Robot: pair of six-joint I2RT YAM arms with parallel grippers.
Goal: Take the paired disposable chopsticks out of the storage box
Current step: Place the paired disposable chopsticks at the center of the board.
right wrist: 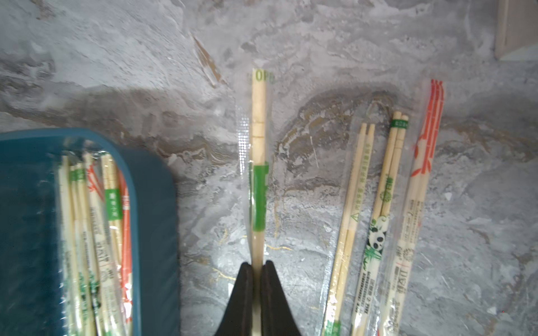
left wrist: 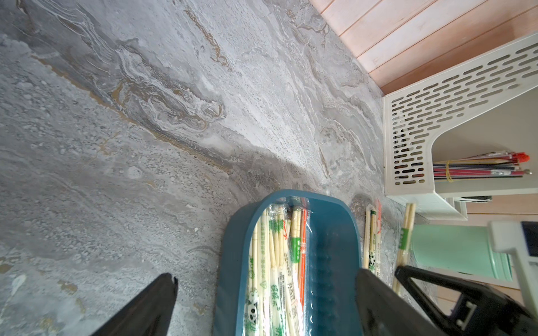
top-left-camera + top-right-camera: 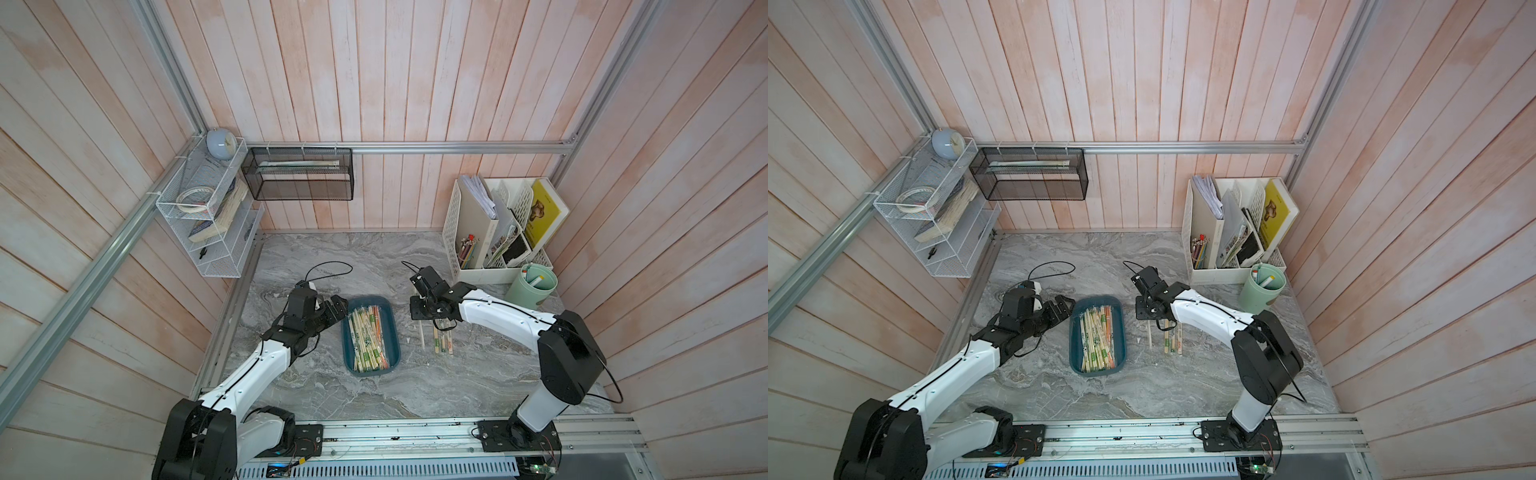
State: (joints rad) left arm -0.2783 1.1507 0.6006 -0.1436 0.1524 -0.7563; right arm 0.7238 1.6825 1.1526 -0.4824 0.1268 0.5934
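My right gripper is above the bare part of the table beside the laid pairs of chopsticks, which are farther from the box (image 3: pixel 390 332), and should next shift toward them, lower and release, continuing their row.
The storage box (image 3: pixel 390 332) (image 3: pixel 1119 332) is a teal tray at mid-table, holding many paired disposable chopsticks (image 3: pixel 368 343) (image 3: pixel 1097 343) (image 2: pixel 279 261) (image 1: pixel 93 232) in clear sleeves. My left gripper (image 3: pixel 338 309) (image 3: pixel 1065 307) (image 2: pixel 266 276) is open at the box's far left end; its fingers are just left of the box, touching no sleeve. To the right of the box, my right gripper (image 3: pixel 422 313) (image 3: pixel 1147 311) (image 1: pixel 257 266) is shut on one green-banded pair (image 1: pixel 258 174) (image 3: pixel 422 336), low over the table. Three more pairs (image 3: pixel 442 343) (image 3: pixel 1172 340) (image 1: pixel 378 218) (image 2: pixel 372 232) lie on the table beside it.
A white perforated file organiser (image 3: pixel 490 232) (image 2: pixel 436 116) with coloured pencils (image 2: pixel 480 167) stands at the back right. A green cup (image 3: pixel 534 284) (image 2: pixel 451 250) sits in front of it. A black mesh basket (image 3: pixel 299 174) and a white wire shelf (image 3: pixel 203 208) hang on the walls.
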